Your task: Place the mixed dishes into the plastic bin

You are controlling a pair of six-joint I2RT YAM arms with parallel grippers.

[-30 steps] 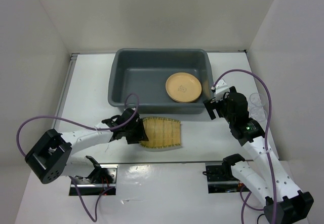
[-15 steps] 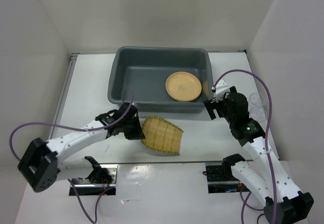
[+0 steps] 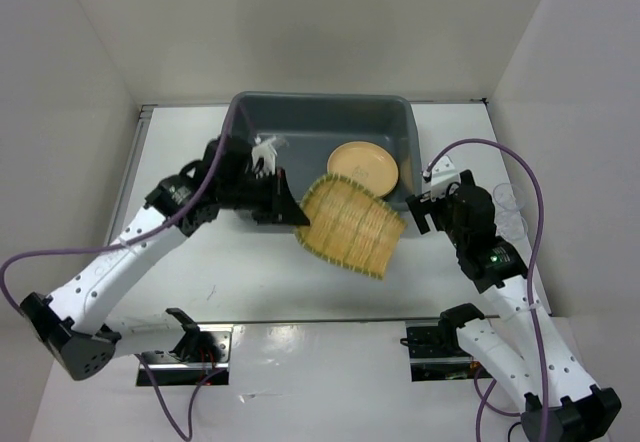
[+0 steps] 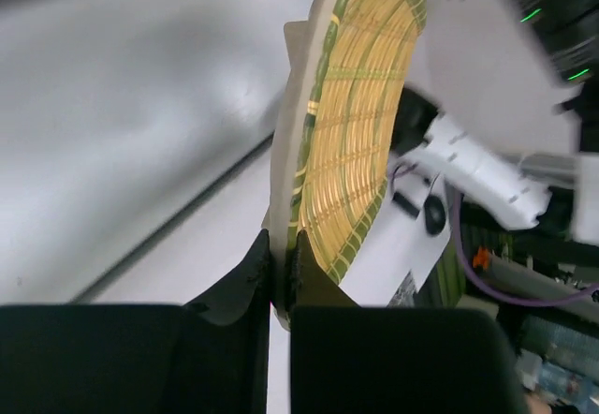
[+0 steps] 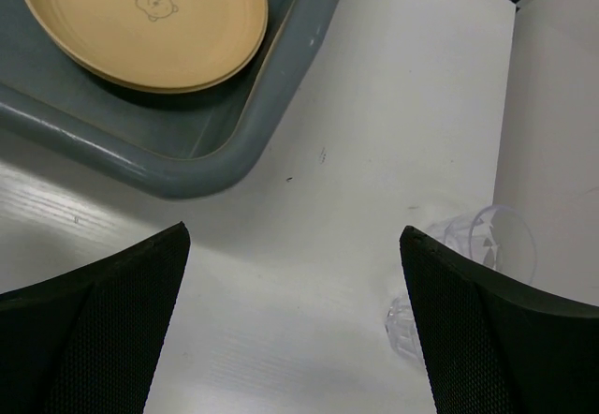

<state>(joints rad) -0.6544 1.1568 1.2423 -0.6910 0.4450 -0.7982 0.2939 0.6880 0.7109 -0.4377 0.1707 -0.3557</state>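
I should next carry the tray (image 3: 350, 225) in my left gripper outward past the bin's front rim, which it hasn't reached yet, then lower it there and release. The yellow-tan plate (image 3: 363, 170) is outward and below.
My left gripper (image 3: 287, 208) is shut on the edge of the woven bamboo tray (image 3: 350, 225) and holds it tilted in the air short of the front rim of the dark grey plastic bin (image 3: 290, 152). In the left wrist view both fingers pinch the tray (image 4: 356, 124) at its rim, gripper (image 4: 281, 247). A yellow-tan plate (image 3: 363, 170) lies in the bin's right half, also in the right wrist view (image 5: 140, 21). My right gripper (image 3: 420, 212) is open and empty (image 5: 295, 245) above the table by the bin's front right corner (image 5: 168, 166). Two clear glasses (image 3: 505, 199) (image 3: 513, 225) stand right of it.
White walls close in the table on the left, back and right. In the right wrist view one glass (image 5: 494, 238) is by the right wall and the other (image 5: 405, 325) is close to my right finger. The arm bases are at the near edge.
My left gripper has lifted the bamboo tray off the table and carried it up and right, but not yet over the bin's front rim. The right arm has barely moved.
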